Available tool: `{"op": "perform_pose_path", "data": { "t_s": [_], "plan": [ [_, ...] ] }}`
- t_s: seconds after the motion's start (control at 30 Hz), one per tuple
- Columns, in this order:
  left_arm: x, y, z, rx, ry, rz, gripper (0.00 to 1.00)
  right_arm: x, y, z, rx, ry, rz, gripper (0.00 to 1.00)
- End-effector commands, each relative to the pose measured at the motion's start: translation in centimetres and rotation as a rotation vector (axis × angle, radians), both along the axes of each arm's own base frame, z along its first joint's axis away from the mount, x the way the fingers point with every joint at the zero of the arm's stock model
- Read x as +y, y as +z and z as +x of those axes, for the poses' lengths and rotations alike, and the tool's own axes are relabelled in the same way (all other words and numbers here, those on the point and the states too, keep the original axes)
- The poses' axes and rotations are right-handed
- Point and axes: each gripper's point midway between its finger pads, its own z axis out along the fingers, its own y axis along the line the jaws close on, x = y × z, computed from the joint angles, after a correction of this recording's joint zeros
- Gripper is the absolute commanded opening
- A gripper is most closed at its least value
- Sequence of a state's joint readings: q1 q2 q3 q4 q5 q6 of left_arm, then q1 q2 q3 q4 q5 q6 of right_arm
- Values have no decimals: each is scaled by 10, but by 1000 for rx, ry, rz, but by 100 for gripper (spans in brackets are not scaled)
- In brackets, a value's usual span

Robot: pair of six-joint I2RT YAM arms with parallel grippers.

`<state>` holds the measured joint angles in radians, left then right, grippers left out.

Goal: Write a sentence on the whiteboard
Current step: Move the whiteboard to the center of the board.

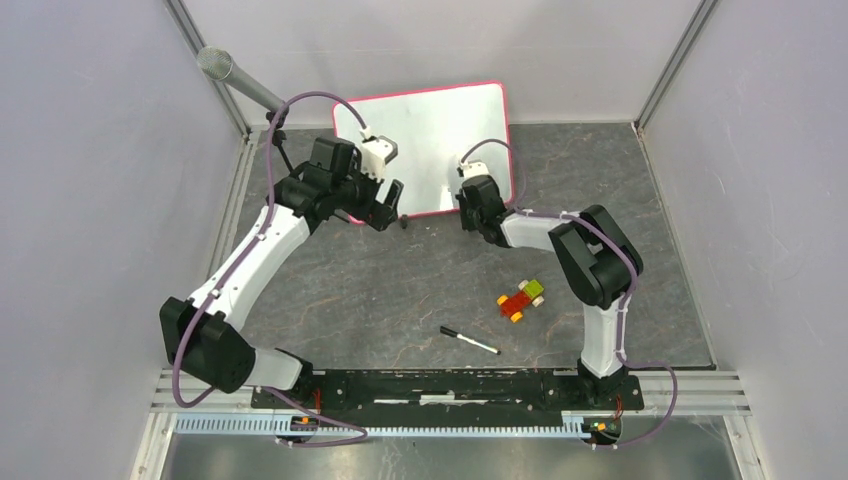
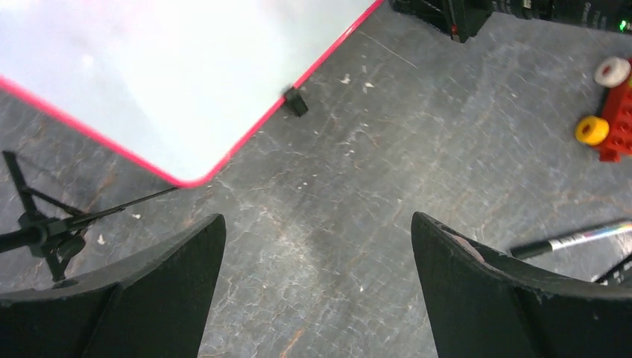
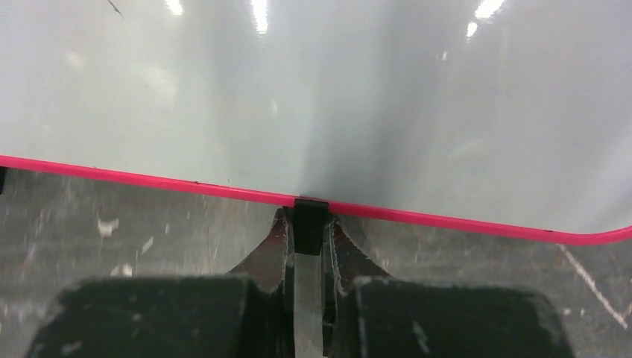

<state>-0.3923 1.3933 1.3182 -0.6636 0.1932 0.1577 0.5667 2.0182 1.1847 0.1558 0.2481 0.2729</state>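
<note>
The open table toward the marker is back of my right gripper, so next that gripper will pull the clip back, turn the whiteboard point(image 1: 435, 140) and let go of the clip.
The whiteboard point(image 1: 435, 140) leans on the back wall at the middle, white with a pink rim; its face shows white. Reaching in from the right, my right gripper point(image 1: 468, 203) is at the board's near edge. In the right wrist view it point(image 3: 309, 224) is shut on a small black clip point(image 3: 309, 212) fixed to that pink rim point(image 3: 462, 218). My left gripper point(image 1: 385, 205) hovers by the board's near left corner point(image 2: 186, 179). It stands open point(image 2: 317, 218) with only bare table between its fingers.
A black marker point(image 1: 470, 341) point(image 2: 574, 240) lies on the dark table near the front. A red toy car point(image 1: 522, 298) point(image 2: 615, 112) with yellow wheels sits to its right. Another small black clip point(image 2: 296, 101) sits on the board's edge. A microphone on a stand point(image 1: 235, 80) leans in at back left.
</note>
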Motion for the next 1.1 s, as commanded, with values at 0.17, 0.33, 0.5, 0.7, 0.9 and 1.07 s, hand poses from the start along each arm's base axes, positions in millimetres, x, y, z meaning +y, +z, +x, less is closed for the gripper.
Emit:
{"op": "perform_pose_path", "data": {
  "t_s": [0.17, 0.33, 0.5, 0.7, 0.9, 1.07],
  "plan": [
    [-32, 4, -59, 56, -325, 80, 100, 29, 0, -75, 44, 411, -12, 0],
    [-40, 5, -81, 78, -423, 107, 100, 32, -1, -104, 43, 538, -38, 0],
    [-44, 5, -99, 100, -502, 113, 100, 28, -6, -133, 58, 664, -61, 0],
    [-44, 1, -114, 139, -578, 118, 100, 37, 2, -154, 25, 795, -45, 0],
    [-44, 6, -112, 130, -568, 118, 100, 31, 20, -163, -24, 900, -104, 51],
    [-46, 6, -114, 167, -562, 109, 100, 20, 40, -178, -107, 974, -141, 82]
  ]
}}
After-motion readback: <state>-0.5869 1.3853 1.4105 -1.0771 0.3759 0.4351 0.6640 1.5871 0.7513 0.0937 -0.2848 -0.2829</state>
